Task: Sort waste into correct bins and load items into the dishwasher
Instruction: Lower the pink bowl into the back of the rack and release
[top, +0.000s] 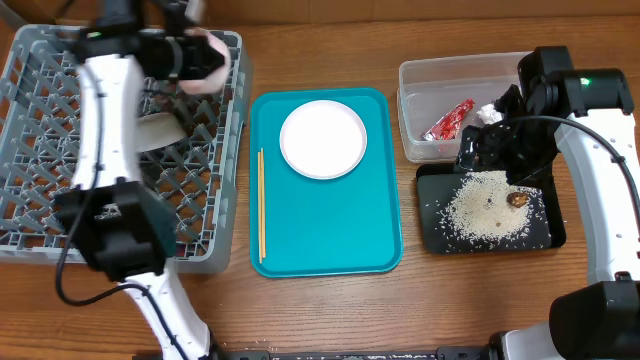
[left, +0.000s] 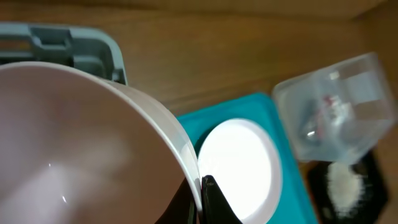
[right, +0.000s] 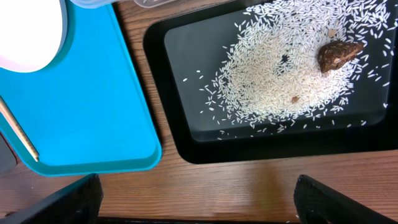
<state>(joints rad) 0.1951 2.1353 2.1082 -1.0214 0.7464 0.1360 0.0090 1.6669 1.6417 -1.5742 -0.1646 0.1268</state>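
The robot's left gripper has to tilt, then lower the pale bowl (left: 74, 149) onto the rack wires just beyond the other pale dish and let go of the bowl's rim, since those pegs are empty.
My left gripper (left: 202, 198) is shut on the rim of a pale bowl (left: 74, 149) and holds it above the back right corner of the grey dish rack (top: 60, 150); the bowl also shows in the overhead view (top: 208, 62). A white plate (top: 323, 139) and wooden chopsticks (top: 262, 205) lie on the teal tray (top: 330, 230). The clear tub (top: 420, 85) holds the red-and-silver wrapper (top: 450, 120) and a white tissue (top: 488, 113). The black tray (top: 432, 235) holds rice (right: 286, 74) and the brown lump (right: 339, 53). My right gripper (right: 199, 202) is open and empty above the black tray's left side.
Another pale dish (top: 155, 130) stands in the rack under my left arm. Bare wooden table (right: 236, 186) runs along the front of the trays. The teal tray's corner (right: 87, 106) lies just left of the black tray.
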